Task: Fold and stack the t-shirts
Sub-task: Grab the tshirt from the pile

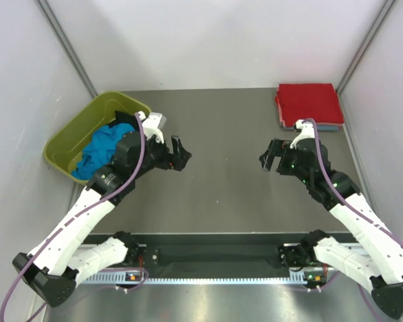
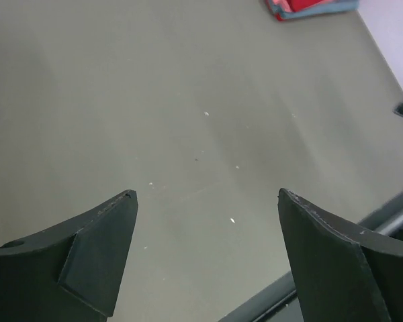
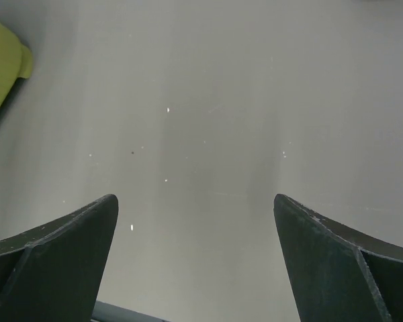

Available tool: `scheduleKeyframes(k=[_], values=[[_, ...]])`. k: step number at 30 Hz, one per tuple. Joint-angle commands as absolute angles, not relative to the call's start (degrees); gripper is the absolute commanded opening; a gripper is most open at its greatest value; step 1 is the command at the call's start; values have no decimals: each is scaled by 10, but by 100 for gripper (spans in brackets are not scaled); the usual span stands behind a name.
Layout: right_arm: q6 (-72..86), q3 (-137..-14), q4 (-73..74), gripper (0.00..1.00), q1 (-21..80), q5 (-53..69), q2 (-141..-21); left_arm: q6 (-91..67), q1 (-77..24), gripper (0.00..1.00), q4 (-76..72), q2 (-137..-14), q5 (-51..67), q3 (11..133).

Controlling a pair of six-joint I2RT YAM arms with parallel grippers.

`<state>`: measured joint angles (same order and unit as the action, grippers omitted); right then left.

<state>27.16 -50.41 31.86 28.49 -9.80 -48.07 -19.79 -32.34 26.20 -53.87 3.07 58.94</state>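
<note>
My left gripper swings to the left in the top view next and lowers onto the t-shirt's blue folds, since the turquoise-blue t-shirt (image 1: 102, 150) lies crumpled inside the tub.
A crumpled turquoise-blue t-shirt (image 1: 102, 150) lies in the olive-green tub (image 1: 68, 137) at the left, with something black behind it. At the back right a folded red t-shirt (image 1: 309, 103) tops a stack over a grey-blue one (image 1: 329, 127); the left wrist view catches that stack (image 2: 309, 7) at its top edge. My left gripper (image 1: 181, 153) hovers open over bare table just right of the tub, nothing between its fingers (image 2: 94, 248). My right gripper (image 1: 270, 156) is open too, over the table's middle right, its fingers (image 3: 336, 261) empty.
The grey table (image 1: 221, 181) lies between the two grippers. A corner of the green tub (image 3: 3, 67) shows at the left of the right wrist view. White walls close in on both sides, and a black rail (image 1: 215, 255) runs along the near edge.
</note>
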Motion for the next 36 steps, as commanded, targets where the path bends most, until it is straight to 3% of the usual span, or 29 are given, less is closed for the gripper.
scheduleKeyframes(k=[1,5,10,15,19,27,36], values=[[277,-531,309,100,292,-93,-487,-213,-322,89,261,-545,-25,633],[282,-528,303,100,291,-91,-491,-202,-322,91,257,-585,-122,689],[283,-520,298,100,292,-79,-483,-136,-296,89,328,-733,-240,869],[276,-494,276,100,291,-31,-469,-137,-130,82,377,-852,-249,980],[276,-491,279,100,291,-10,-465,-155,-29,80,379,-911,-237,984],[287,-490,264,100,292,19,-459,-223,123,61,403,-1004,-184,921],[273,-533,282,100,291,33,-501,-242,160,63,332,-1062,-164,820]])
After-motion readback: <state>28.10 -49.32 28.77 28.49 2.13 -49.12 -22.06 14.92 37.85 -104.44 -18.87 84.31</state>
